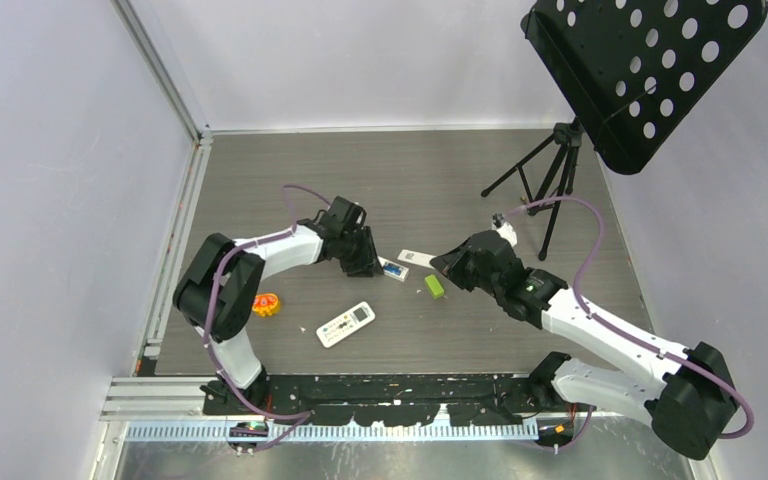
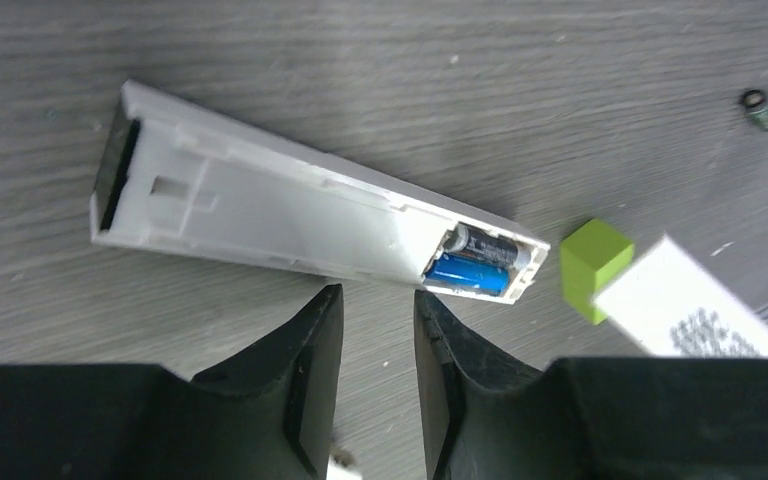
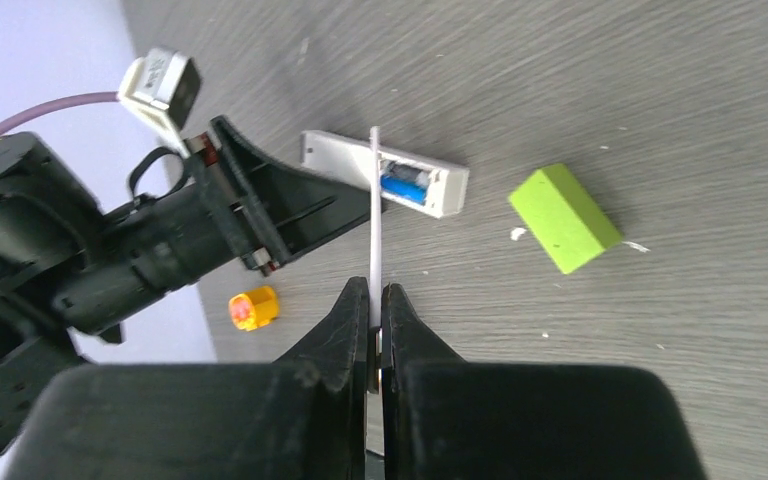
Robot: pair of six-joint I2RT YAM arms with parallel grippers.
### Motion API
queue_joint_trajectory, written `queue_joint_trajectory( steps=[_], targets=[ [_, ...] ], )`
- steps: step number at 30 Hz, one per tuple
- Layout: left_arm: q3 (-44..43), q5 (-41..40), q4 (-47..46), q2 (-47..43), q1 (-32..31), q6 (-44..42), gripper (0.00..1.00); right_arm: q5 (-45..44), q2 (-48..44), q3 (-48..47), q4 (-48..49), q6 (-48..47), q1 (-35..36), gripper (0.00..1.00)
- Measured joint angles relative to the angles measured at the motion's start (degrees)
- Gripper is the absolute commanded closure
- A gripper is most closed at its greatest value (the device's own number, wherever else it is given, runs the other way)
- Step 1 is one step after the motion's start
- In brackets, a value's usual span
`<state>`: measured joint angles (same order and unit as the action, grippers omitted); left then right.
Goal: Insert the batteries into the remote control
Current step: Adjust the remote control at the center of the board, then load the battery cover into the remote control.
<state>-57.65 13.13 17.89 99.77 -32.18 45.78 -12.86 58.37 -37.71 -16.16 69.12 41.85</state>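
I should next move my right gripper to the left in the top view, lower the plate over the remote's open bay (image 1: 393, 269) (image 3: 406, 182) and let go, since both batteries are in the remote.
A white remote (image 2: 300, 205) lies back up on the grey table with its battery bay open. A blue battery (image 2: 470, 273) and a dark greyish battery (image 2: 490, 247) lie side by side in the bay. My left gripper (image 2: 378, 300) is open and empty, just short of the remote's long edge by the bay. My right gripper (image 3: 374, 295) is shut on a thin white cover plate (image 3: 374, 215), seen edge on and held above the remote (image 3: 385, 175). In the top view the plate (image 1: 416, 257) is beside the remote (image 1: 395, 270), between the two grippers.
A bright green block (image 1: 434, 286) lies just right of the remote. A second white remote (image 1: 346, 324) lies nearer the bases. An orange object (image 1: 266, 304) sits at the left. A small dark cylinder (image 2: 760, 110) lies apart. A black tripod stand (image 1: 550, 180) is at the back right.
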Motion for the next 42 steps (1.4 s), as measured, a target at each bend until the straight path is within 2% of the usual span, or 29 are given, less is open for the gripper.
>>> queue_joint_trajectory(
  steps=[4, 8, 10, 16, 17, 20, 24, 31, 37, 42],
  targets=[
    [0.17, 1.11, -4.55, 0.24, 0.09, 2.27, 0.65, 4.9, -0.33, 1.57, 5.55, -0.04, -2.25, 1.0],
    [1.53, 1.57, -6.01, -1.57, 1.55, 1.81, 0.57, 10.36, 1.16, 2.4, 10.99, -0.24, -4.44, 1.0],
    [2.8, 1.88, -5.07, -4.24, 3.65, 1.29, 0.47, 12.68, 3.13, 2.38, 14.12, -0.28, -5.2, 1.0],
    [4.96, 1.01, -2.12, -14.97, 14.8, -2.01, 0.04, 18.36, 16.02, 0.48, 23.17, -0.31, -6.27, 1.0],
    [4.98, 0.92, -2.08, -15.69, 15.93, -2.58, 0.01, 19.17, 18.82, -0.13, 24.98, -0.24, -6.34, 1.0],
    [4.96, 1.07, -2.03, -16.11, 18.47, -4.02, 0.0, 21.49, 25.57, -1.46, 30.12, 0.04, -6.36, 1.0],
    [4.98, 2.03, -2.01, -14.82, 19.26, -4.98, 0.0, 23.19, 30.05, -2.29, 35.52, 0.61, -6.36, 1.0],
    [4.98, 5.75, -4.04, -10.91, 19.3, -5.77, 0.15, 25.03, 35.01, -2.51, 41.79, 3.19, -6.49, 1.0],
    [4.98, 8.22, -4.92, -6.88, 19.32, -5.75, 0.26, 24.98, 35.78, -1.73, 41.68, 4.61, -6.88, 1.0],
    [4.98, 9.46, -5.51, -5.29, 19.32, -5.75, 0.3, 24.98, 35.78, -0.11, 41.46, 4.92, -7.52, 1.0]
  ],
)
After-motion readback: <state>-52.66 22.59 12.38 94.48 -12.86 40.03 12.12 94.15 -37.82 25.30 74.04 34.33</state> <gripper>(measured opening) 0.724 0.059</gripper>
